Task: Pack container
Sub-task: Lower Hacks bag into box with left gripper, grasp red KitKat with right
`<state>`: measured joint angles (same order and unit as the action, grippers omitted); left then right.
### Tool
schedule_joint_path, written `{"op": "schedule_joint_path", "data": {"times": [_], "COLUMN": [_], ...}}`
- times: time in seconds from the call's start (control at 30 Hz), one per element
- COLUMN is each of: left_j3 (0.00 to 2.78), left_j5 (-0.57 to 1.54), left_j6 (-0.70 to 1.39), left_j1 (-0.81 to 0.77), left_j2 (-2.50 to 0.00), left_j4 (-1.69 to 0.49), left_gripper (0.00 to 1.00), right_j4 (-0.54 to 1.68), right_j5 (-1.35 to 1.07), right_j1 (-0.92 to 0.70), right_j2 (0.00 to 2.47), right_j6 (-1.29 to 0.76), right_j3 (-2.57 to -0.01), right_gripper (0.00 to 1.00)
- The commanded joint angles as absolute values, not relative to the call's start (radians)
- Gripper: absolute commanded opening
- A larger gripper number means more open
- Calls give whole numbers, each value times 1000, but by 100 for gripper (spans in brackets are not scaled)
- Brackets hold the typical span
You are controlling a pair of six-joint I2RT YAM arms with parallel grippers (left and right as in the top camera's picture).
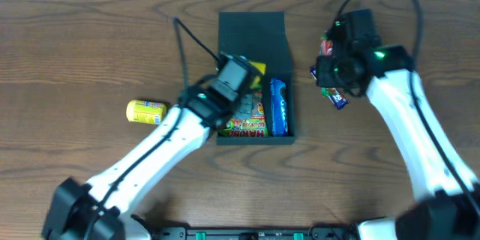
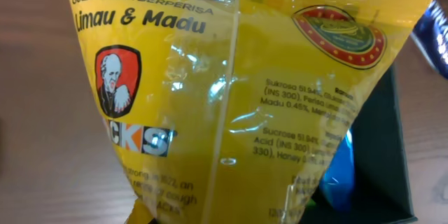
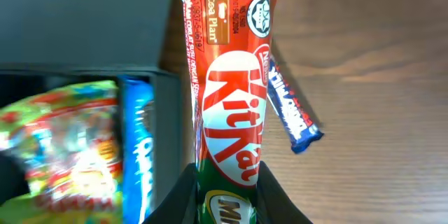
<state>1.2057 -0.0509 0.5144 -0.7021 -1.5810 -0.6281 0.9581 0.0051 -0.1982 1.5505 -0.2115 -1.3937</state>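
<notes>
Next, the robot's right gripper needs to carry the red KitKat bar up and toward the container, then down over the blue biscuit packet (image 1: 278,106).
The dark container (image 1: 288,60) stands open at mid-table with its flap lid (image 1: 251,28) folded back. Inside lie a colourful gummy packet (image 1: 244,125) and a blue biscuit packet (image 1: 278,106). My left gripper (image 1: 244,73) is over the container, shut on a yellow sweets packet (image 1: 258,68) that fills the left wrist view (image 2: 231,91) and hides the fingers. My right gripper (image 1: 330,67) is just right of the container, shut on a red KitKat bar (image 3: 231,112) between its fingers (image 3: 225,196). The container's wall shows in the left wrist view (image 2: 381,161) and the right wrist view (image 3: 168,112).
A yellow tube-shaped packet (image 1: 145,111) lies on the wood table left of the container. A small blue bar (image 1: 339,99) lies on the table under the right gripper, also in the right wrist view (image 3: 294,115). The left arm's cable arcs beside the container.
</notes>
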Motion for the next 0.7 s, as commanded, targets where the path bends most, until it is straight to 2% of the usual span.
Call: {"op": "schedule_joint_path", "data": {"times": [0.0,0.03,0.1,0.13,0.33,0.67], "left_j3": [1225,1225,1225,1225,1226,1226], "left_j5": [-53,-54,-61,-62,-83,-285], "left_j6": [666,686,726,730,729,695], "left_j1": [-743,-750,-753,-753,-730,-712], "left_j2": [-1619,-1627,-1632,-1631,-1570,-1325], "left_j4": [-628,-630,-638,-638,-643,-724], "left_gripper": [8,39,91,96,95,95], "right_j4": [980,992,1016,1028,1091,1074], "right_j5": [7,7,7,7,-30,-127], "right_j1": [-194,-194,-194,-194,-198,-316], "right_j2": [1491,1474,1451,1444,1441,1491], "right_j6": [-231,-231,-231,-231,-231,-259], "right_j3": [-1406,-1406,-1406,-1406,-1404,-1393], "right_gripper": [13,13,13,13,14,14]}}
